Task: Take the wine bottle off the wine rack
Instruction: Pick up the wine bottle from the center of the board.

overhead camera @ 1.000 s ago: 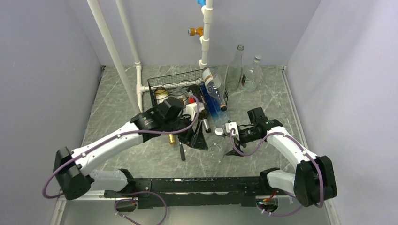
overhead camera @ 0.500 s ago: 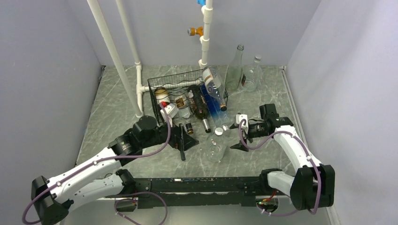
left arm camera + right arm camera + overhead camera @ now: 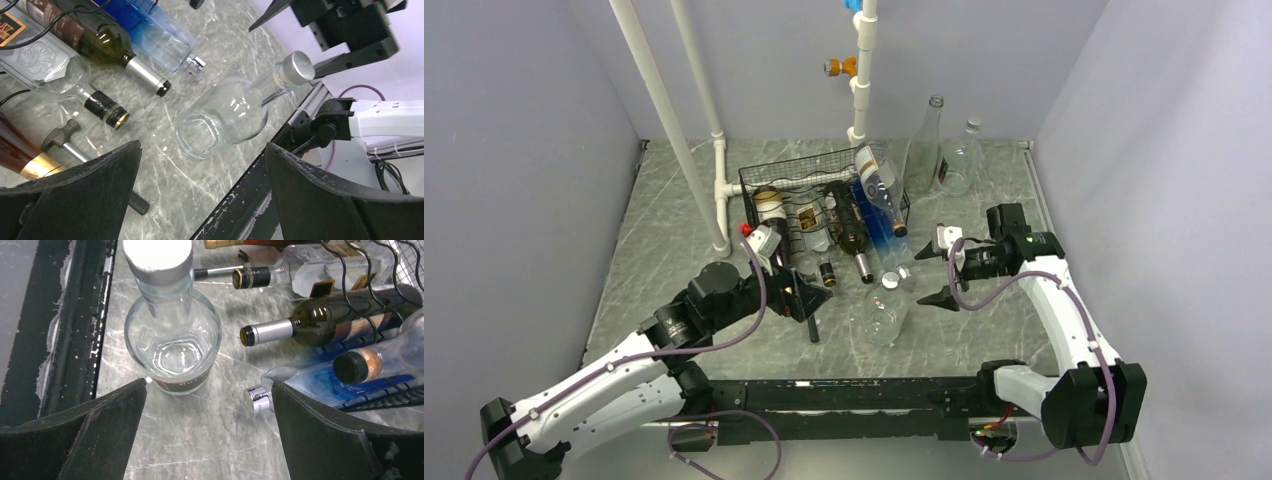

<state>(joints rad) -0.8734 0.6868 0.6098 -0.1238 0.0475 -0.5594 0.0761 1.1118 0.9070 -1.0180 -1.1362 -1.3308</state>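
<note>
The silver cap lies left of my right gripper in the top view, so next I slide that way around it because its bottle stands before the rack.
The black wire wine rack stands at the table's middle back, with several bottles lying in it. A dark green wine bottle with a silver foil neck lies in it, neck toward me; it also shows in the left wrist view and the right wrist view. A blue bottle lies to its right. My left gripper is open and empty, in front of the rack's left part. My right gripper is open and empty, to the right of the rack's front.
A clear round bottle with a silver cap stands on the table between the grippers. A black-handled tool lies near the left gripper. Two clear bottles stand at the back right. White pipes rise left of the rack.
My left arm has pulled back from the rack toward the near left. My right gripper has drawn away from the clear bottle's cap upward. Both stay empty.
</note>
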